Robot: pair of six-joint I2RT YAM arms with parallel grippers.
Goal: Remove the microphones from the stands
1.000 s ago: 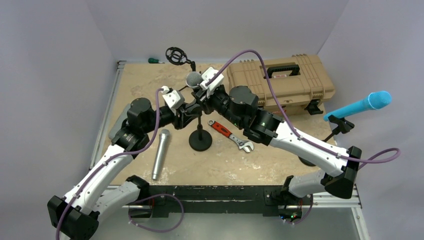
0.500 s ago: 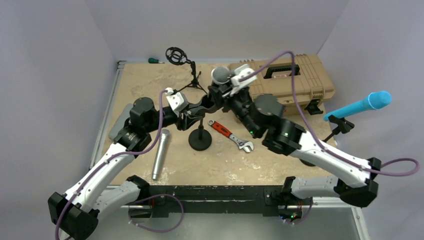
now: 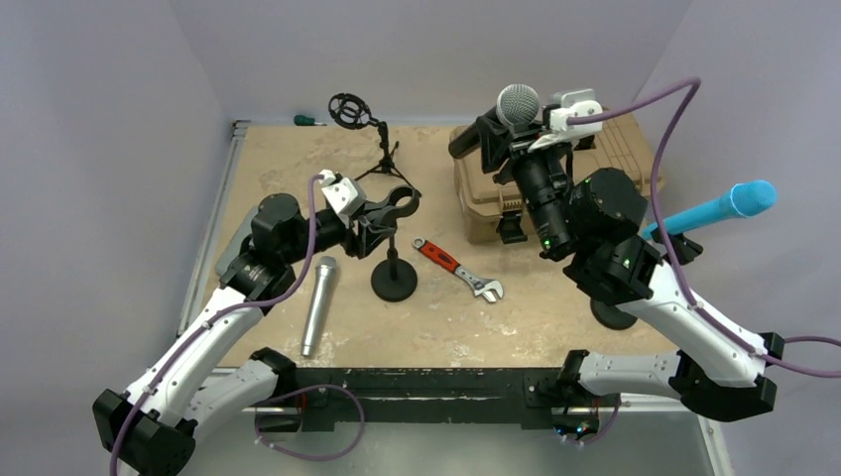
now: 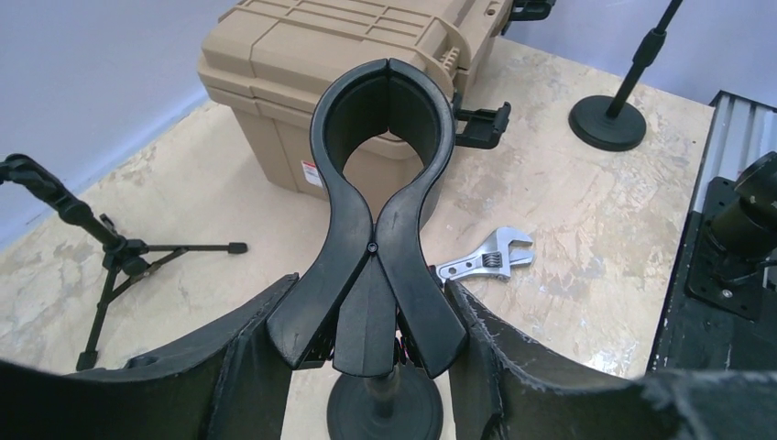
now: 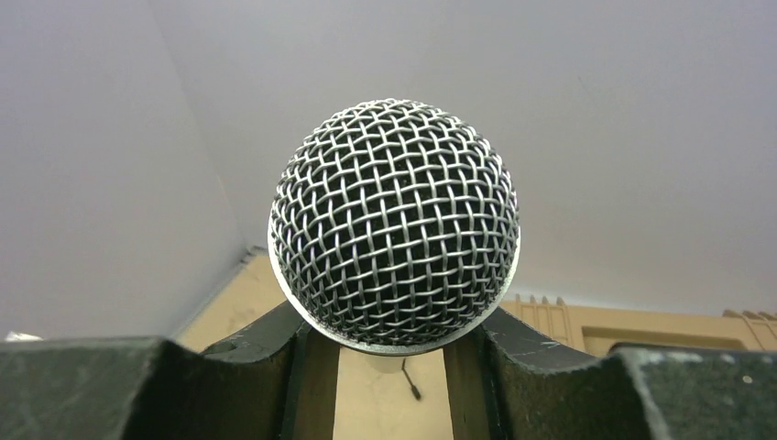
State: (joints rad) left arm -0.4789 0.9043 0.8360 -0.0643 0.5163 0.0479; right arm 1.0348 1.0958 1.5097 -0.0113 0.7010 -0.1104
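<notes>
My right gripper brings the microphone back and down next, tilting downward, onto the empty near table (image 3: 443,310) between the stand's base and the wrench.
The microphone (image 3: 518,104), black-bodied with a silver mesh head (image 5: 394,225), is held up in the air over the tan case. My right gripper (image 3: 496,137) is shut on its body, and its fingers (image 5: 302,376) show just under the head. The stand (image 3: 394,283) has a round black base on the table. Its black clip (image 3: 395,205) is empty, with its ring (image 4: 385,119) closed. My left gripper (image 3: 377,215) holds the clip's two handles (image 4: 366,302).
A silver microphone (image 3: 319,302) lies left of the stand and a red-handled wrench (image 3: 454,266) lies to its right. The tan case (image 3: 480,203) sits at the back right. A blue microphone (image 3: 709,211) rests on another stand at the right. A small tripod (image 3: 382,159) stands at the back.
My right gripper has pulled the microphone out of the clip and carried it up and to the right over the case. The left gripper's jaws have widened and the clip's ring has closed.
</notes>
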